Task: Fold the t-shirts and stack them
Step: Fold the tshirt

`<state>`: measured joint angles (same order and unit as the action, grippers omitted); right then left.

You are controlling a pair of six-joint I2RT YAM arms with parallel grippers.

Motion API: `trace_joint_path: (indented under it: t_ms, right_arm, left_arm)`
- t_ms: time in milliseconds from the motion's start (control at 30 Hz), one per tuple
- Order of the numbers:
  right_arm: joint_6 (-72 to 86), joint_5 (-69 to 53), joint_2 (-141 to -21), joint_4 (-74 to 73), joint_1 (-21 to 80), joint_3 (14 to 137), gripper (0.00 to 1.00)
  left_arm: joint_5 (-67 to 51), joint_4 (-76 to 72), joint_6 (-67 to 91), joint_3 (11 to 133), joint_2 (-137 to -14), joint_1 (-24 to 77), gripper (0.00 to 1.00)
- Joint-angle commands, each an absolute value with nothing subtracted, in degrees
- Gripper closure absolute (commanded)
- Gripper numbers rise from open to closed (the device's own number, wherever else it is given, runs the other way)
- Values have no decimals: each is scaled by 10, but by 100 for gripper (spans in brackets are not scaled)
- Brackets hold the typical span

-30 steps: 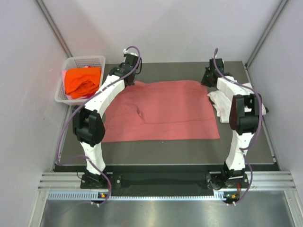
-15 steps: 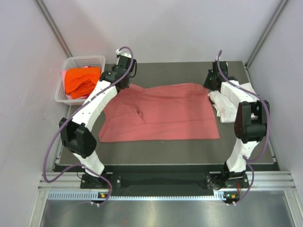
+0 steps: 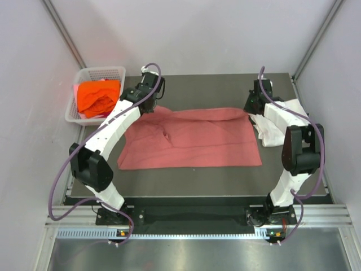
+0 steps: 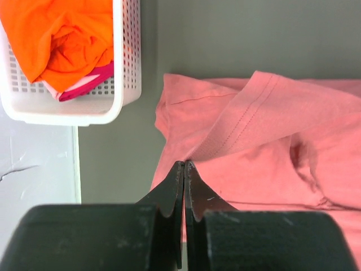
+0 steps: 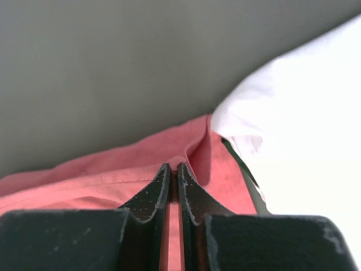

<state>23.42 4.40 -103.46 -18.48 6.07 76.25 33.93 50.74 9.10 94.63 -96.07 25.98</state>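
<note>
The t-shirt's corner is still raised, and the pink-red t-shirt's side edge [image 3: 251,141] lies below and back. My right gripper will next pull the corner back and down to that edge and let go of it.
A dusty pink-red t-shirt [image 3: 192,144] lies spread across the dark mat. Its far edge is raised at both corners. My left gripper [image 3: 152,105] is shut on the far left corner; in the left wrist view the jaws [image 4: 184,164] pinch the hem of the pink cloth [image 4: 271,141]. My right gripper [image 3: 250,109] is shut on the far right corner, where a pinch of pink cloth [image 5: 84,178] sits between the jaws [image 5: 174,166]. A white t-shirt [image 3: 269,129] lies crumpled at the right, partly under my right arm. An orange t-shirt [image 3: 98,96] fills the basket.
The white mesh basket [image 3: 105,70] stands off the mat's far left corner, close to my left wrist; it also holds a bit of magenta cloth [image 4: 84,84]. Grey walls close in on both sides. The mat's bare strip [image 3: 197,180] runs along the near edge.
Both grippers have drawn the pink shirt's far edge toward the near side, so the far hem now lies lower on the mat and folds over. The left arm's elbow swung outward.
</note>
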Motion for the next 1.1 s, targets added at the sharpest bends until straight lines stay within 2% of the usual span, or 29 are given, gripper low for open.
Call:
trace_joint_path:
  t_ms: [0, 300, 633, 1067]
  right_arm:
    - [221, 55, -989, -170, 55, 744, 100]
    - [214, 29, -977, -164, 56, 701, 100]
    - [202, 42, -946, -158, 55, 642, 100]
    - [205, 51, -902, -145, 56, 588, 100]
  left_arm:
    - [347, 524, 95, 924, -918, 267, 100]
    - [376, 567, 101, 894, -917, 283, 100]
    - [336, 562, 114, 817, -903, 290, 100]
    - [339, 566, 120, 762, -886, 294, 100]
